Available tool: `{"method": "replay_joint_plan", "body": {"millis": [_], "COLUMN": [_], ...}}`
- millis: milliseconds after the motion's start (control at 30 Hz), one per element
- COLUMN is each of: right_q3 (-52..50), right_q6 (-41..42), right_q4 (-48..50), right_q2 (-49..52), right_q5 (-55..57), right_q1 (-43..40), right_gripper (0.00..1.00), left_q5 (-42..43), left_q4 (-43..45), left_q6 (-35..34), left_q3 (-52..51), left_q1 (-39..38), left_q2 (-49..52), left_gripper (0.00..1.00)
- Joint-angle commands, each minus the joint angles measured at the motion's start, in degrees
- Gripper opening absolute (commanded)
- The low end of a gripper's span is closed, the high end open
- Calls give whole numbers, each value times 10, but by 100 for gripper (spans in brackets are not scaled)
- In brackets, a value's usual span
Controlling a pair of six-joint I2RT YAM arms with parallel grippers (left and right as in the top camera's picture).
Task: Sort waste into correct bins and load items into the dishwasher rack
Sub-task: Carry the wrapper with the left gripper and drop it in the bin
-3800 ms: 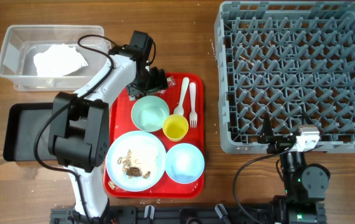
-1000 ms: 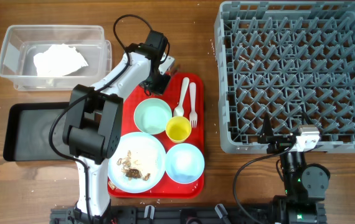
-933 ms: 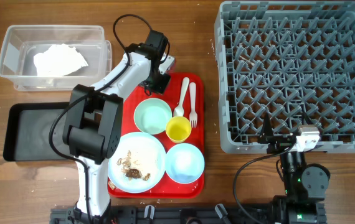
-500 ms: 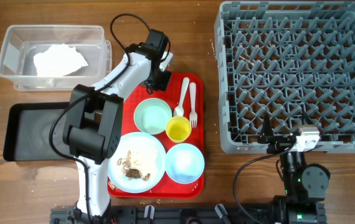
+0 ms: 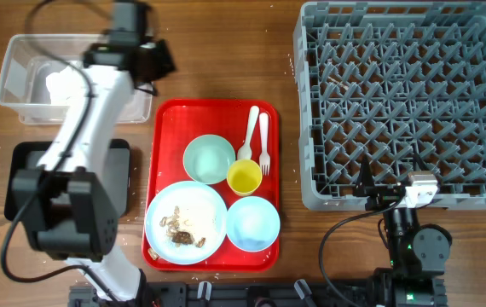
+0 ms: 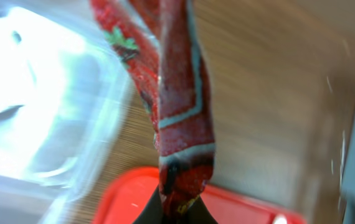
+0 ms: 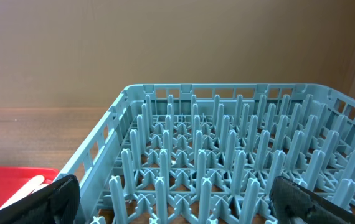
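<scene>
My left gripper holds the wrapper (image 6: pixel 176 106) still over wood and will carry it to the left in the overhead view and let it go, because the inside of the clear tub is that way.
My left gripper (image 6: pixel 177 210) is shut on a red-and-white wrapper (image 6: pixel 176 106), which hangs from the jaws over the wood beside the clear tub (image 6: pixel 37 106). From overhead, the left gripper (image 5: pixel 158 58) is at the right end of the clear tub (image 5: pixel 21 51), which holds a white napkin (image 5: pixel 66 85). On the red tray (image 5: pixel 162 119) sit a mint bowl (image 5: pixel 206 159), yellow cup (image 5: pixel 241 176), light-blue bowl (image 5: pixel 252 223), plate (image 5: pixel 193 201) with food scraps (image 5: pixel 179 226), spoon (image 5: pixel 249 132) and fork (image 5: pixel 263 145). My right gripper (image 7: pixel 187 202) is open, facing the grey rack (image 7: pixel 227 155).
The black tray (image 5: pixel 26 183) lies left of the red tray, partly under my left arm. The rack (image 5: pixel 405 102) fills the right side, with my right gripper (image 5: pixel 371 189) at its front edge. The red tray's corner (image 7: pixel 0 180) shows in the right wrist view.
The left gripper shut on the wrapper at the red tray's back edge, lifted it and swung up and left to the clear tub. The right arm has not moved.
</scene>
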Motion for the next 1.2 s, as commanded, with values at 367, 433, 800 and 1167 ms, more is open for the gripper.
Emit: {"method": "replay_joint_plan", "body": {"millis": [367,433,800,1167], "right_q3": [-1,-1,-1,-1], "right_q6": [-7,-7,-7,-7], "right_q4": [2,2,2,2], "right_q2": [-5,-5,-5,-5], "right_q5": [3,3,3,3], "right_q1": [-2,-2,-2,-2], "right_gripper": [100,100,100,100], "left_q5": [93,94,198,37], "left_q4": [-13,-17,-53,-304], "left_q6": [-209,-209,-100,-87], "left_q3": [3,3,3,2], "left_q1": [184,184,183,183], "left_q2": [-15,-15,-91,-247], "left_gripper": [74,83,73,68]}}
